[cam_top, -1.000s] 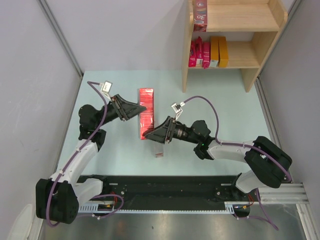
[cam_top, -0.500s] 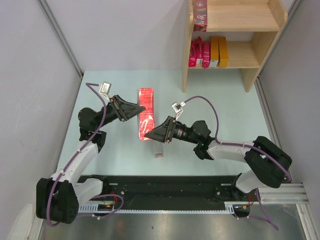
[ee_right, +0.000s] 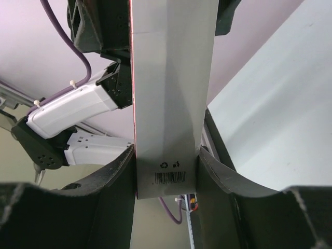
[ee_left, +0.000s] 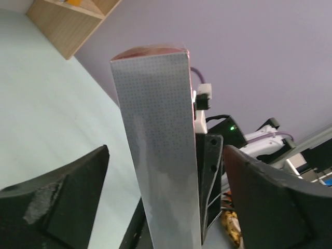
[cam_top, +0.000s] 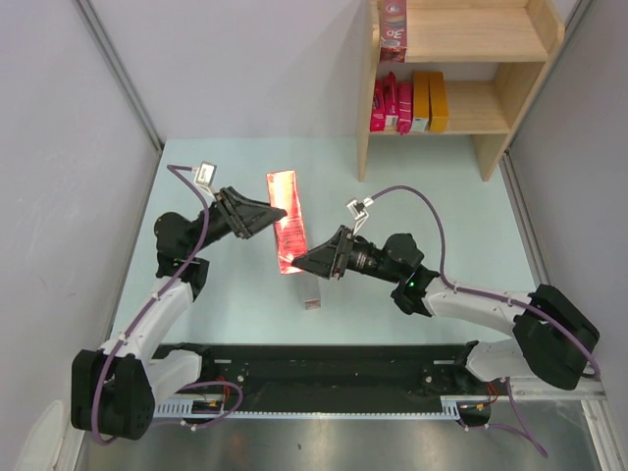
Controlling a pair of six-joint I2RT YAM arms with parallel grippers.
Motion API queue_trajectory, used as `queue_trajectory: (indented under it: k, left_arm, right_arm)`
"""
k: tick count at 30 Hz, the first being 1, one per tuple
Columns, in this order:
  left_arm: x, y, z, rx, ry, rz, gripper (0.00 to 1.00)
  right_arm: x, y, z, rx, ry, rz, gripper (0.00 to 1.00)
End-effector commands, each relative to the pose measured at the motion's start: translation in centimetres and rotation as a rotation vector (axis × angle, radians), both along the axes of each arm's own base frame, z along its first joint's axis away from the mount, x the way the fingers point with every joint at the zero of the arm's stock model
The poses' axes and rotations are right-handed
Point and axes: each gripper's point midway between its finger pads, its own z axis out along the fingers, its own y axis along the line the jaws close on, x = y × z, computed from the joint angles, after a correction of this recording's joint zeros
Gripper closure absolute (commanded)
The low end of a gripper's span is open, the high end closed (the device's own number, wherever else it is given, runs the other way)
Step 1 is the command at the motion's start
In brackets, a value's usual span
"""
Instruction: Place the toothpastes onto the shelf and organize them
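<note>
I should next raise the long carton [cam_top: 284, 220] outward with my right gripper onto the upper board beside the carton there. I should release it there, since that spot is empty.
A long toothpaste carton [cam_top: 284, 220], red on top and silver-grey on its side [ee_left: 158, 140], hangs above the table between the two arms. My right gripper [cam_top: 302, 262] is shut on its near end, with both fingers pressed against the barcode end [ee_right: 166, 174]. My left gripper [cam_top: 269, 215] stands open around the carton's middle, and in the left wrist view a gap shows on each side of it [ee_left: 166, 161]. The shelf [cam_top: 510, 93] holds pink toothpastes [cam_top: 390, 106] and orange ones [cam_top: 429, 101] on its lower board, and one carton [cam_top: 392, 25] on its upper board.
A long pale grey carton [cam_top: 311, 293] lies on the table, partly hidden below the held one. The shelf stands at the far right against the wall. Grey walls close in the left and right sides. The black rail [cam_top: 324, 368] runs along the near edge.
My left gripper has opened off the carton. My right gripper has closed on its near end, and the carton has tilted slightly, with its far end swung left.
</note>
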Motion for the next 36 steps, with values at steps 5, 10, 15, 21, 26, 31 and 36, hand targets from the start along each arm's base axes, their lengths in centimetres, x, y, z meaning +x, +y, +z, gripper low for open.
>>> queue_trajectory:
  k: [5,10,15,21,26,31,36]
  left_arm:
    - [0.7,0.9,0.0,0.121,-0.074,0.109,0.0]
    - [1.1,2.2,-0.3,0.217,-0.093,0.228,0.0]
    - [2.7,4.8,-2.4,0.371,-0.037,0.406,0.0]
    - [4.0,8.2,-5.9,0.532,0.109,0.595,0.0]
    - [4.7,10.1,-8.9,0.689,0.242,0.712,0.0]
    - [5.0,9.1,-10.0,0.719,0.253,0.675,0.0]
    - [5.1,8.5,-10.9,0.724,0.264,0.643,0.0]
  right_arm:
    - [2.7,-3.9,3.6,-0.026,-0.076,-0.173,0.71]
    - [3.5,-6.2,2.8,-0.106,-0.072,-0.243,0.72]
    - [4.2,-8.7,3.1,-0.138,-0.076,-0.308,0.73]
    - [4.6,-10.9,3.0,-0.184,-0.07,-0.349,0.73]
    - [5.1,-12.9,4.4,-0.222,-0.111,-0.419,0.74]
    - [5.3,-14.1,7.0,-0.25,-0.154,-0.463,0.74]
    - [6.3,-14.7,8.9,-0.29,-0.177,-0.497,0.74]
